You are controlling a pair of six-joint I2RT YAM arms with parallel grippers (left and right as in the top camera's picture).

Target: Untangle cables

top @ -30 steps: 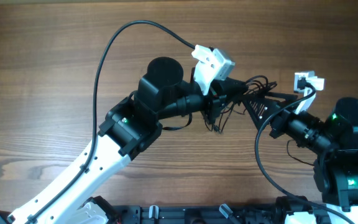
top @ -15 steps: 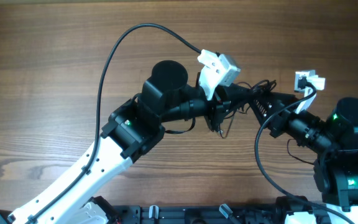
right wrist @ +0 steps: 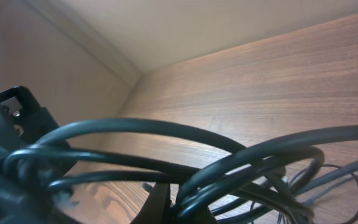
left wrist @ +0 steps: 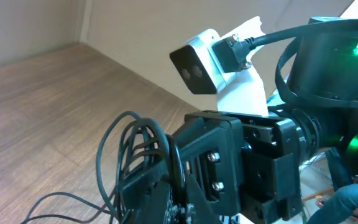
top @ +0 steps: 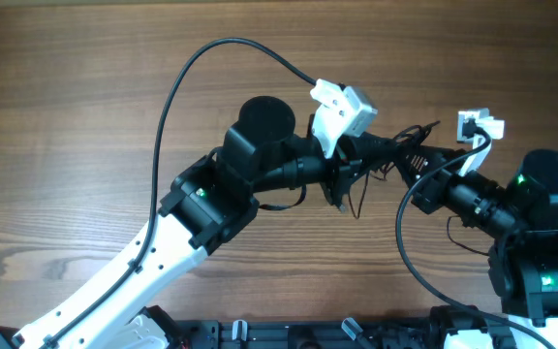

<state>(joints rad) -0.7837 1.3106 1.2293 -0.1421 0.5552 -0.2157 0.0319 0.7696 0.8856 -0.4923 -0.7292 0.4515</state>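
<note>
Both grippers are pinching one bunched bundle, so the left gripper will next go outward and to the left in the overhead view to let go of the cables over bare tabletop.
The cables [top: 417,134] form a small bundle of thin dark wires held off the table between the two arms, with loose strands [top: 356,199] hanging below. My left gripper [top: 386,151] reaches in from the left and is shut on the bundle. My right gripper [top: 408,158] meets it from the right and is also shut on the wires. In the left wrist view the loops [left wrist: 114,143] stick out past the closed left gripper [left wrist: 178,196]. In the right wrist view the cables [right wrist: 166,127] fill the frame just above the right gripper [right wrist: 165,208].
The wooden table [top: 85,116] lies under both arms. A thick black arm cable [top: 177,87] arcs over the left arm. The right arm's white camera [left wrist: 210,59] sits very close to the left gripper. The right arm's base [top: 541,262] stands at the right edge.
The right gripper has closed from wide open onto the bundle. The left arm has shifted slightly right, carrying the cables with it.
</note>
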